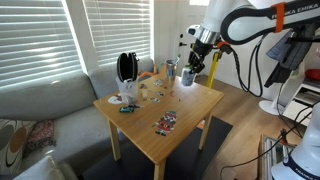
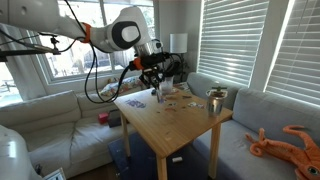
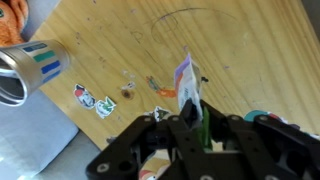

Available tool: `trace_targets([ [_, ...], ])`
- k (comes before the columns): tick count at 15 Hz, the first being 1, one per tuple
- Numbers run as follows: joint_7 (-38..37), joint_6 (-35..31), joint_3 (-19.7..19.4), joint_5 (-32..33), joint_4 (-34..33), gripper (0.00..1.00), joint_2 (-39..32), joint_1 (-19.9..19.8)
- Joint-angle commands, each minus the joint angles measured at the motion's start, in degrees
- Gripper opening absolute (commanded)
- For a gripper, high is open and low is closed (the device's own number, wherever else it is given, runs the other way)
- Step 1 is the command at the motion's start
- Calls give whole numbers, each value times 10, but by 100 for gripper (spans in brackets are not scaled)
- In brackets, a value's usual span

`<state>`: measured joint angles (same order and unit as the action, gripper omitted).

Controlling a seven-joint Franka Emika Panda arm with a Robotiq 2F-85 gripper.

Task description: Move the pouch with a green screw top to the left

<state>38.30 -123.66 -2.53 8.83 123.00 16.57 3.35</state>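
My gripper next carries the pouch away from the silver metal cup, down beside the flat colourful packet to release it, since wood there is empty.
The pouch with a green screw top hangs from my gripper, white and blue-grey, held above the wooden table. The fingers are shut on its top, and the green cap shows between them. In both exterior views the gripper hovers over the table's end with the pouch hanging below it, clear of the tabletop.
A silver metal cup stands near the table edge. Small stickers lie on the wood. A flat colourful packet lies near one end. A black stand and a sofa are close by.
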Motion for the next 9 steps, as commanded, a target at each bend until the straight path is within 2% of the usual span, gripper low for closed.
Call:
trace_targets([
  [1,-1,2,-5,0,4,11,19,-1],
  [3,-1,2,-13,1,19,11,49,-3],
  [4,17,-8,-14,-10,9,3,30,9],
  [6,67,-37,-5,-40,-29,3,-33,44],
  [9,108,-43,28,-65,-86,3,-102,79],
])
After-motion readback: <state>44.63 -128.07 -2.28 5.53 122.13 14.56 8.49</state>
